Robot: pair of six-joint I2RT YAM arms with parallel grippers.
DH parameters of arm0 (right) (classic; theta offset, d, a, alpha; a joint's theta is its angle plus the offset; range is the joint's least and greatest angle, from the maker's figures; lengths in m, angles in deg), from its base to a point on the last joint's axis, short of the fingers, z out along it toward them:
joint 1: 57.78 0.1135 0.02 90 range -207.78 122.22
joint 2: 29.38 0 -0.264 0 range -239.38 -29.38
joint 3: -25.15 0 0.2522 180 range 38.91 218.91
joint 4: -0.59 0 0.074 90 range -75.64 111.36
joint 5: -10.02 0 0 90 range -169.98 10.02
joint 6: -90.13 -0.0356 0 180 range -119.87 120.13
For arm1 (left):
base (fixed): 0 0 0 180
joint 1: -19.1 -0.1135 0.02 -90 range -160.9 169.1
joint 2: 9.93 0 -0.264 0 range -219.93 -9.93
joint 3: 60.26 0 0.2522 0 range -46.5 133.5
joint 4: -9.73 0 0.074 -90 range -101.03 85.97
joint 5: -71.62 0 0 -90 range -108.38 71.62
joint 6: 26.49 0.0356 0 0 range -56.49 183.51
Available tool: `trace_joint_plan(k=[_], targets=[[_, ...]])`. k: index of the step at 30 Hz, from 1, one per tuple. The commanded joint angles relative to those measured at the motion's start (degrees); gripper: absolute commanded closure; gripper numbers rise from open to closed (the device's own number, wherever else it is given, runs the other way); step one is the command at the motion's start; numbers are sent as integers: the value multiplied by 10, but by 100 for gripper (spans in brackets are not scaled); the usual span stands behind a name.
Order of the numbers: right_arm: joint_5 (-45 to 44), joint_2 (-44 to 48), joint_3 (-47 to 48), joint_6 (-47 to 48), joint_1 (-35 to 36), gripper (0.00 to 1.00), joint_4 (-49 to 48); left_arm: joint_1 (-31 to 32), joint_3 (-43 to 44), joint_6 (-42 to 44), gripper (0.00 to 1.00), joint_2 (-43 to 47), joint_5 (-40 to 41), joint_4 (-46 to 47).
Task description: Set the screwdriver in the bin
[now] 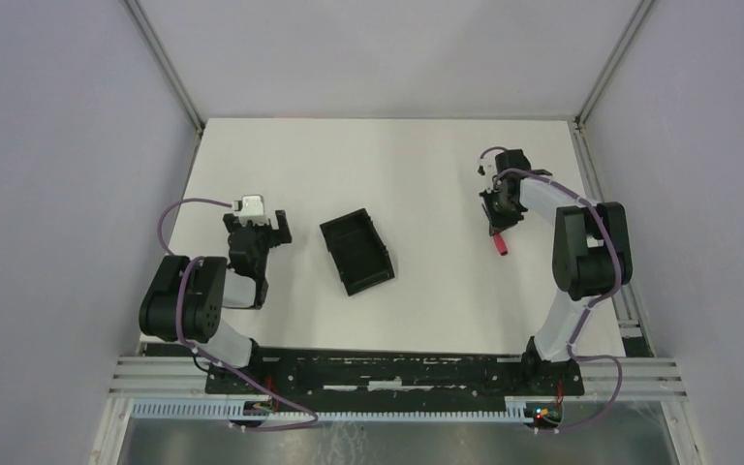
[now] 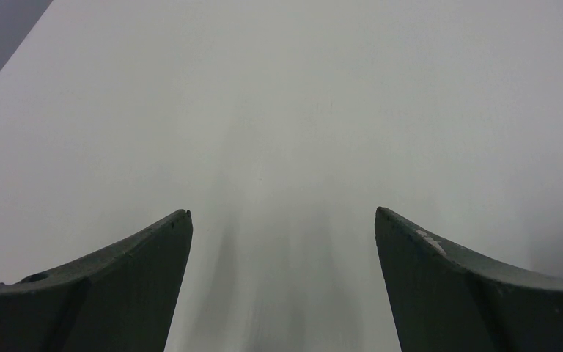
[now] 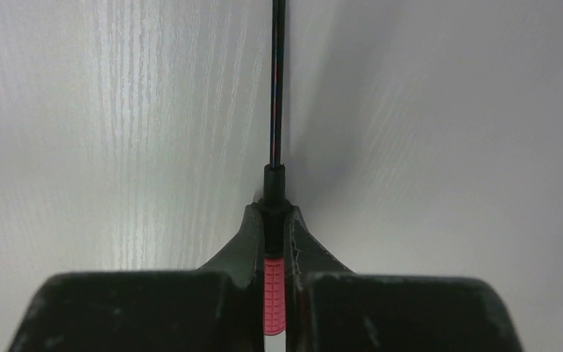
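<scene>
My right gripper lifts next, carries the screwdriver's handle over the bottom of the empty black bin (image 1: 358, 254), to the left in the top view, lowers and releases.
The screwdriver (image 1: 500, 243) has a short red handle and a thin dark shaft. My right gripper (image 1: 497, 219) is shut on it at the right of the table. In the right wrist view the red handle (image 3: 274, 293) sits between the fingers and the shaft (image 3: 278, 88) points away from the gripper (image 3: 274, 213). The black bin (image 1: 356, 251) sits on the table's middle, well to the left of the screwdriver. My left gripper (image 1: 269, 225) is open and empty, left of the bin. In the left wrist view its fingers (image 2: 146, 271) stand wide apart around the gripper's middle (image 2: 282, 214) over bare table.
The white table (image 1: 397, 174) is walled by grey panels at the left, right and back. A metal rail (image 1: 397, 373) carrying both arm bases runs along the near edge.
</scene>
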Motion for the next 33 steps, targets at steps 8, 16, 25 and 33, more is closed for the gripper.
trace_joint_plan(k=[8,16,25,33], targets=[[-35,59,253,-13,2,100,290,-2,0,-9,0,12,-5,16],[46,119,249,-79,33,100,253,-2,0,-9,0,13,-5,16],[94,118,198,-173,324,100,47,-2,0,-9,0,13,-4,16],[29,59,196,-70,459,100,-60,-2,0,-9,0,13,-5,16]])
